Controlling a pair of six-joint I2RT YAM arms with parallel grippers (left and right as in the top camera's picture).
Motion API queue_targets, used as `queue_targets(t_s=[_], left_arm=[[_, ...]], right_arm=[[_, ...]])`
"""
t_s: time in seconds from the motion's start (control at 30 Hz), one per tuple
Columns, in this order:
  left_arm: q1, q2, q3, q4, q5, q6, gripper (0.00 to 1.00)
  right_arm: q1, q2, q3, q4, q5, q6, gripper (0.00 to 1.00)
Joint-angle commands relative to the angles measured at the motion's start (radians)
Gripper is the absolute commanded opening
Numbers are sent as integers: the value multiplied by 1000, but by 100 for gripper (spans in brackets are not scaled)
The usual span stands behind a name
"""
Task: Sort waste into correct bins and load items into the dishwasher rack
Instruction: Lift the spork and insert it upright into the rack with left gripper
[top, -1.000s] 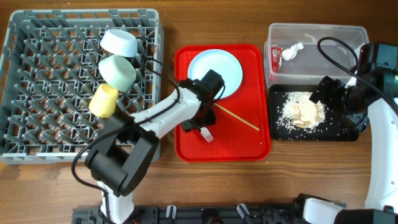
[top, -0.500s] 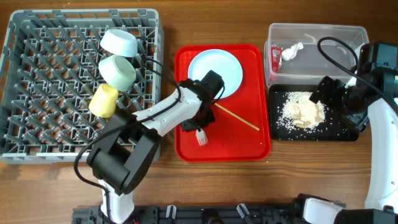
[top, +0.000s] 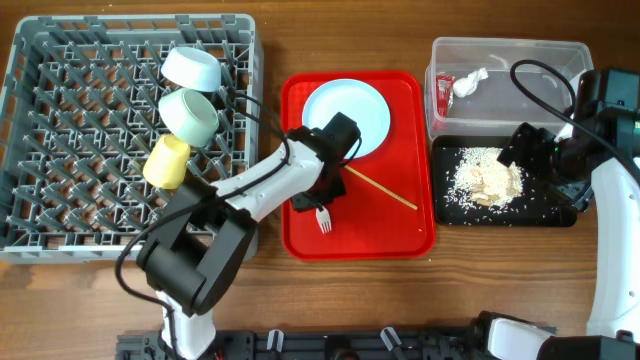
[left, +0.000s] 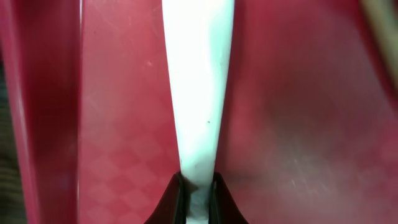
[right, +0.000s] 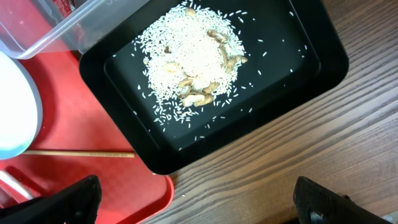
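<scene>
I will next move my left gripper up and to the left in the overhead view and let go of the fork beside the pale green bowl, because the rack has room there.
My left gripper (top: 324, 198) is low over the red tray (top: 300, 238) and shut on the handle of the white fork (top: 323, 219). Up close, the fork handle (left: 199, 93) runs away from the left gripper (left: 198, 194), pinched between both fingers. A light-blue plate (top: 347, 115) and a wooden chopstick (top: 381, 188) lie on the same tray. My right gripper (top: 540, 158) hangs open and holds nothing over the black tray (top: 562, 215) of rice scraps (top: 485, 180). In the right wrist view the right gripper (right: 196, 205) spans wood just beyond the black tray (right: 311, 62).
The grey dishwasher rack (top: 90, 150) at the left holds a light-blue bowl (top: 192, 67), a pale green bowl (top: 190, 115) and a yellow-green cup (top: 166, 161). The clear tub (top: 500, 55) behind the black tray contains a red wrapper (top: 443, 92) and a white napkin (top: 468, 82).
My left gripper has shut on the fork's handle, and the fork's tines have swung slightly left on the red tray. The right arm has not moved.
</scene>
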Motion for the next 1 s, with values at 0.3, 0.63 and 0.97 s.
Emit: queue_targets(t_s=[0.3, 0.63, 0.97], left_arm=[[184, -354, 64, -81, -23, 266, 5], [404, -380, 108, -109, -83, 623, 4], [475, -257, 106, -81, -85, 653, 11]], right_arm=[[-3, -2, 3, -5, 17, -2, 100], [-3, -2, 3, -7, 17, -2, 100], [-3, -2, 3, -10, 17, -3, 100]])
